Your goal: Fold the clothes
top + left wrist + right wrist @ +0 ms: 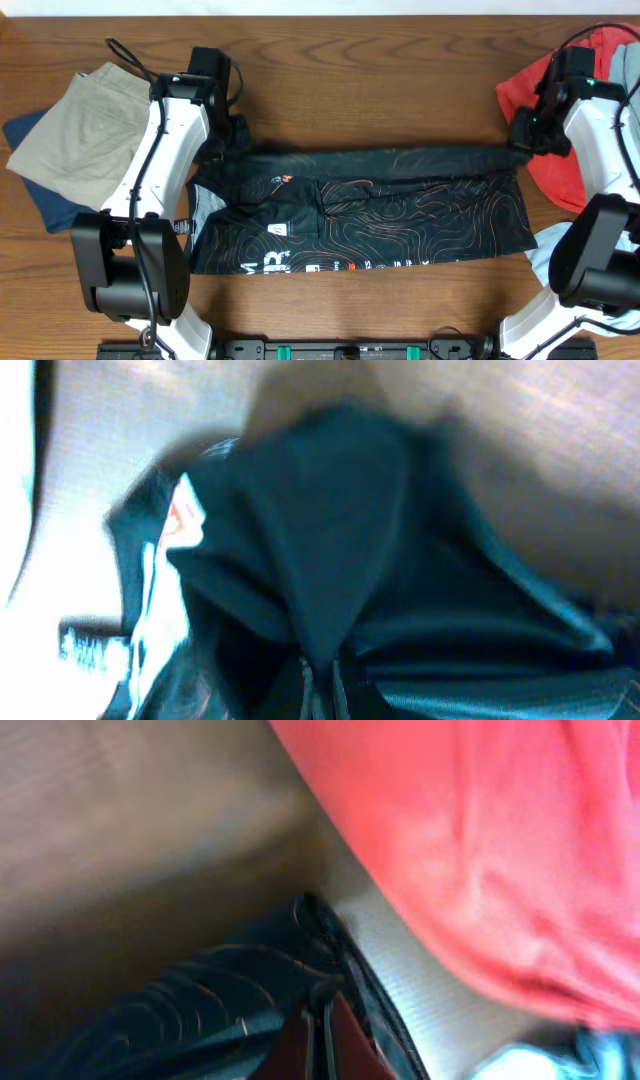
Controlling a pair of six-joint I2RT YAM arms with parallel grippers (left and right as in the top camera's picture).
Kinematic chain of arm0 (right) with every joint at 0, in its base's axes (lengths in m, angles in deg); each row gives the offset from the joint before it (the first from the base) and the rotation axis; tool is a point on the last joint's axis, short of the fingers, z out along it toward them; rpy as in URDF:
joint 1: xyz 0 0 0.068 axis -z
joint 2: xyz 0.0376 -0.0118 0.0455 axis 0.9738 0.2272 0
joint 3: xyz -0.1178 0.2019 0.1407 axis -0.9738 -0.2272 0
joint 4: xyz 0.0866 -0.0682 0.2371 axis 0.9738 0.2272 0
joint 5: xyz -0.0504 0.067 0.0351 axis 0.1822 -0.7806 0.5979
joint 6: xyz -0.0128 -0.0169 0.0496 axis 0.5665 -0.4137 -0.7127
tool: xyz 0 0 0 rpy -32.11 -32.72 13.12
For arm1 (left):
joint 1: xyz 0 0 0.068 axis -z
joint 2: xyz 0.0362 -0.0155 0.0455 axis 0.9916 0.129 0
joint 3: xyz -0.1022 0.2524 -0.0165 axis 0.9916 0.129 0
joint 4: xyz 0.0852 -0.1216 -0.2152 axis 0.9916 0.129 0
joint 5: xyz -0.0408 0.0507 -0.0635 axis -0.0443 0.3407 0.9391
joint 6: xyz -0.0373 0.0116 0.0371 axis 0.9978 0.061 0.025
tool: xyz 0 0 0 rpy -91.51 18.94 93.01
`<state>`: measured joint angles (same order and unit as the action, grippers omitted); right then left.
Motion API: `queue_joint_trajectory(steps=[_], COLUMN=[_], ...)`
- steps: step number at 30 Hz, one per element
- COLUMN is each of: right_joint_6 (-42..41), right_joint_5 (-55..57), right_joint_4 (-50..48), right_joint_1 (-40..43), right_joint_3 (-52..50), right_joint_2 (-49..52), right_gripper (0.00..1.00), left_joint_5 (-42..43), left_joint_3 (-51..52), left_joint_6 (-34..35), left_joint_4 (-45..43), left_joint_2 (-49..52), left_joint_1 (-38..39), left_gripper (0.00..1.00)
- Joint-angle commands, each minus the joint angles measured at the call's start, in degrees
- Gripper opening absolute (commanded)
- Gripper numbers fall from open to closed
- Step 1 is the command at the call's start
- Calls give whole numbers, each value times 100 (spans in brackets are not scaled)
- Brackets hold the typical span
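Observation:
My left gripper should next move the pinched far corner back toward the near edge's white lettering (265,263) and release it there, since that part's still flat and uncovered.
The black jersey (380,210) with thin orange contour lines and white lettering lies stretched across the middle of the wooden table, folded lengthwise. My left gripper (222,140) is shut on its far left corner; the left wrist view shows the dark cloth (340,540) bunched and pinched between the fingers (320,675). My right gripper (520,140) is shut on its far right corner; the right wrist view shows the patterned cloth (200,1010) pinched at the fingertips (320,1015).
Khaki shorts (85,125) lie on a navy garment (50,205) at the left. A plain red shirt (560,110) lies at the right, also in the right wrist view (480,850). A pale blue cloth (550,245) is at the near right.

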<state>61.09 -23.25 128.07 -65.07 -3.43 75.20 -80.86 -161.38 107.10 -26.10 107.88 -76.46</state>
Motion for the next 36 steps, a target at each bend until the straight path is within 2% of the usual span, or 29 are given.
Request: queue_joint_trajectory(steps=[1, 11, 28, 29, 30, 33, 36], right_joint_6=[-17, -15, 9, 22, 52, 94, 107], right_joint_5=[595, 721, 872, 870, 870, 894, 955], right_joint_4=[260, 713, 1198, 1237, 1281, 1419, 1547], right_joint_1=[138, 210, 219, 219, 219, 219, 221], right_joint_3=[-4, -9, -11, -13, -13, -13, -13], right_joint_2=[-17, -17, -17, -17, -17, -17, -17], right_gripper=[1, 1, 1, 1, 2, 4, 11], left_joint_5=[-299, 151, 254, 254, 254, 251, 251], left_joint_3=[11, 122, 1036, 1036, 1036, 1036, 1036], left_joint_6=[11, 11, 11, 11, 11, 9, 9], left_joint_4=[343, 1386, 2081, 2096, 2122, 2229, 2288], left_joint_2=[11, 11, 11, 11, 11, 11, 11], left_joint_1=[-33, -26, -26, -26, -26, -26, -26], left_gripper=[6, 6, 6, 8, 21, 41, 43])
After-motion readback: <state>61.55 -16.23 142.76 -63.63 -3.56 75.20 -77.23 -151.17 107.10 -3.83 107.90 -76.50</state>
